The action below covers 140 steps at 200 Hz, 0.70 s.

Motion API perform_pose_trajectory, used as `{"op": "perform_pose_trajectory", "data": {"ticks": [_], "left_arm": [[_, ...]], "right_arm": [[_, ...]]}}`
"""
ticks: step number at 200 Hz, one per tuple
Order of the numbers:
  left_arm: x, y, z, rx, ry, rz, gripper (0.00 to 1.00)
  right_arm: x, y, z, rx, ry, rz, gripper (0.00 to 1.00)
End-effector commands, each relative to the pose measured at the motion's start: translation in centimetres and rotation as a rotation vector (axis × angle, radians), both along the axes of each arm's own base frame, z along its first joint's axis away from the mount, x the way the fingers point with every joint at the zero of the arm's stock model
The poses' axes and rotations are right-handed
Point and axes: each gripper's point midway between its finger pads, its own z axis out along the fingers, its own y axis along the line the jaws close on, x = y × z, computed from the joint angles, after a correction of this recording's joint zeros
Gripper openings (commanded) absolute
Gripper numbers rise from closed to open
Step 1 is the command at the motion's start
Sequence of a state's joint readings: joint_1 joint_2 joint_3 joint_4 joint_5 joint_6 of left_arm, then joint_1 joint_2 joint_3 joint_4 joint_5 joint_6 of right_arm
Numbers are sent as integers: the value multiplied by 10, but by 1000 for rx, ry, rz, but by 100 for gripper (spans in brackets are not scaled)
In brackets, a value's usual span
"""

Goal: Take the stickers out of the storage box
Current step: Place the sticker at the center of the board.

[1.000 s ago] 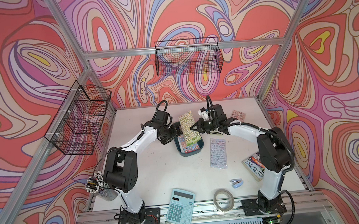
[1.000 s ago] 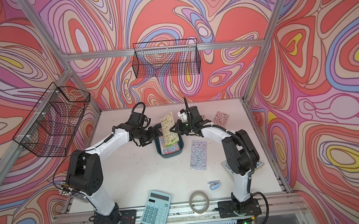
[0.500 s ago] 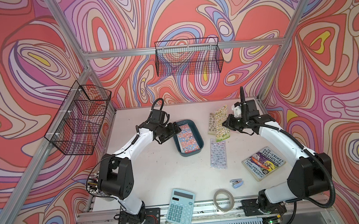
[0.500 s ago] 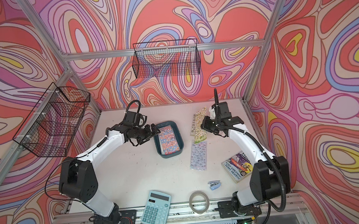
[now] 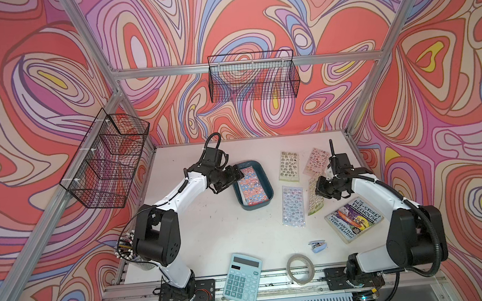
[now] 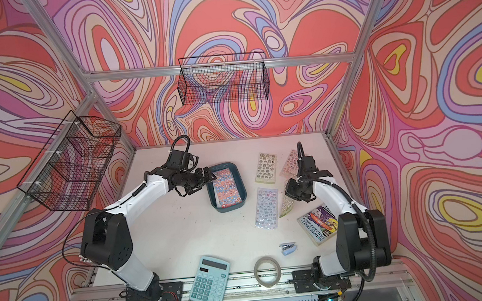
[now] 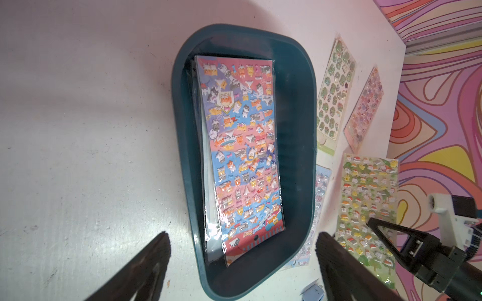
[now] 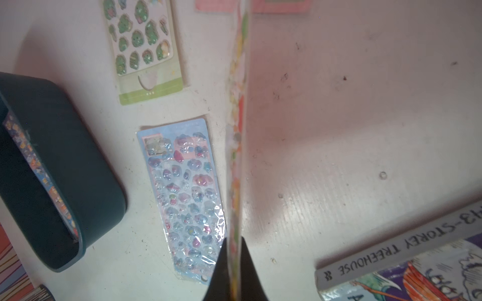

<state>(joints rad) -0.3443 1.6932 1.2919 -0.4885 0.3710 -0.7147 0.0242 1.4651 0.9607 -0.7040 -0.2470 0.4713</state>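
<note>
I will next lower the yellow-green sheet in my right gripper onto the bare tabletop [image 5: 320, 207] [image 8: 268, 193] beside the lilac-blue sheet below and let go of it, because that spot is free.
The teal storage box [image 5: 266, 181] [image 6: 241, 183] [image 7: 300, 130] sits mid-table with a stack of stickers [image 5: 251, 185] [image 7: 242, 146] inside; the top sheet is pink and blue. My left gripper [image 5: 237, 173] [image 7: 243, 234] is open, its fingers straddling the box's near end without touching it. My right gripper [image 5: 319, 190] [image 8: 234, 242] is shut on a yellow-green sticker sheet [image 5: 315, 201] [image 7: 365, 198], which appears edge-on in the right wrist view. The held sheet hangs over the table, right of the box. A green sheet [image 5: 289, 165], a pink one [image 5: 316, 161] and a lilac-blue one [image 5: 292, 206] lie flat on the table.
A paperback book [image 5: 354, 220] lies right of the held sheet. A small blue stapler [image 5: 317, 244], a tape roll [image 5: 300, 268] and a teal calculator [image 5: 243, 277] lie along the front edge. Black wire baskets [image 5: 108, 161] [image 5: 253, 78] hang on the walls.
My right gripper has carried the yellow-green sheet from above the box out to the right and lowered it beside the book. The left gripper stayed open at the box's end.
</note>
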Motion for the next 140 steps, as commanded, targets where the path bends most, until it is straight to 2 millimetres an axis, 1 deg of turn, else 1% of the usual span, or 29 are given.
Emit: {"op": "perform_pose_trajectory", "data": {"ticks": [1,25,54,64,73,88,97,108,140], "left_arm": [[0,1,-7,-5,21,2,91],[-1,2,-7,5,24,4,91],[0,3,-8,9,24,7,91],[1,3,-9,8,25,8,91],[1,2,-10,7,28,8,91],[2,1,-12,4,34,7,91],[2,1,-12,0,36,8,91],[3,0,-13,-1,37,8,91],[3,1,-13,4,33,9,91]], "right_arm": [[7,-5,-14,-5,-5,-4,0],[10,-13,-23,-11,11,-9,0],[6,-24,-38,0,51,-46,0],[5,-29,-41,5,60,-59,11],[4,-31,-43,7,61,-66,23],[5,-32,-45,16,62,-70,33],[5,-30,-47,29,68,-68,36],[4,-29,-49,36,74,-70,37],[0,-28,-50,40,84,-75,37]]}}
